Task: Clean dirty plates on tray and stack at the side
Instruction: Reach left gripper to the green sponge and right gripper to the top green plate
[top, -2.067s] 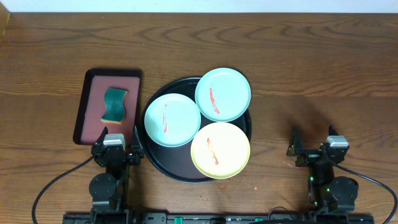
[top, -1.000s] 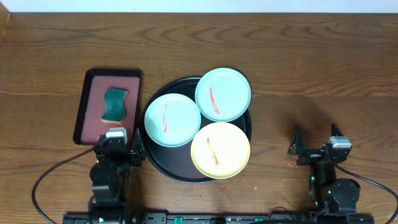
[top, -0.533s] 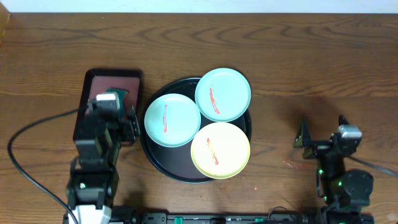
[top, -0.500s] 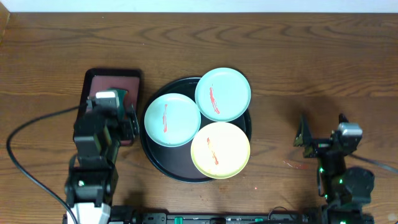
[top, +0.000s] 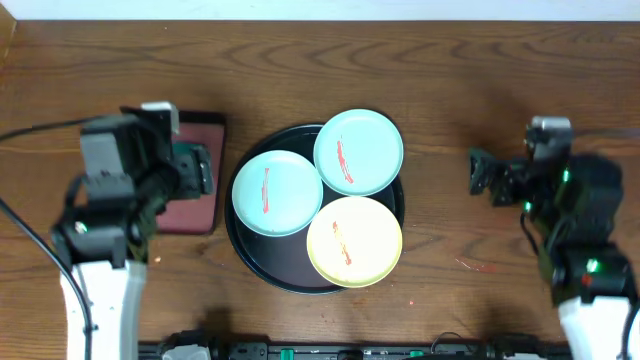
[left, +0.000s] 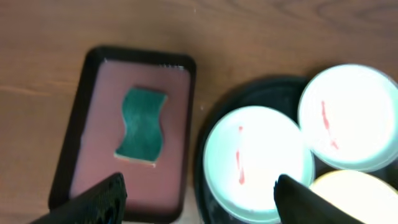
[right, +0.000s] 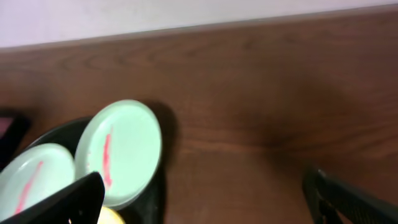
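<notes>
I will lower my right gripper to the left in the overhead view, onto the rim of the mint plate nearest the sponge, beside the other plates, because that plate is smeared.
The round black tray (top: 238, 250) holds three plates, each with a red smear: a mint-green one at left (top: 277, 192), a mint-green one at the upper right (top: 358, 152) and a pale yellow one in front (top: 354, 241). My left gripper (top: 195, 172) is open and empty above the dark red tray, left of the plates. In the left wrist view its fingers (left: 199, 202) straddle the gap between the red tray and the left mint plate (left: 255, 163). My right gripper (top: 485, 175) is open and empty over bare table to the right of the black tray. The right wrist view (right: 205, 205) shows the upper mint plate (right: 121, 152).
A rectangular dark red tray (top: 195, 215) lies left of the black tray. It holds a green sponge (left: 142, 124), which my left arm hides in the overhead view. Bare wooden table (top: 470, 90) lies behind and to the right of the plates.
Both arms have lifted from the front edge and moved back. The left gripper now hangs over the red tray, the right one beside the black tray. The plates have not moved.
</notes>
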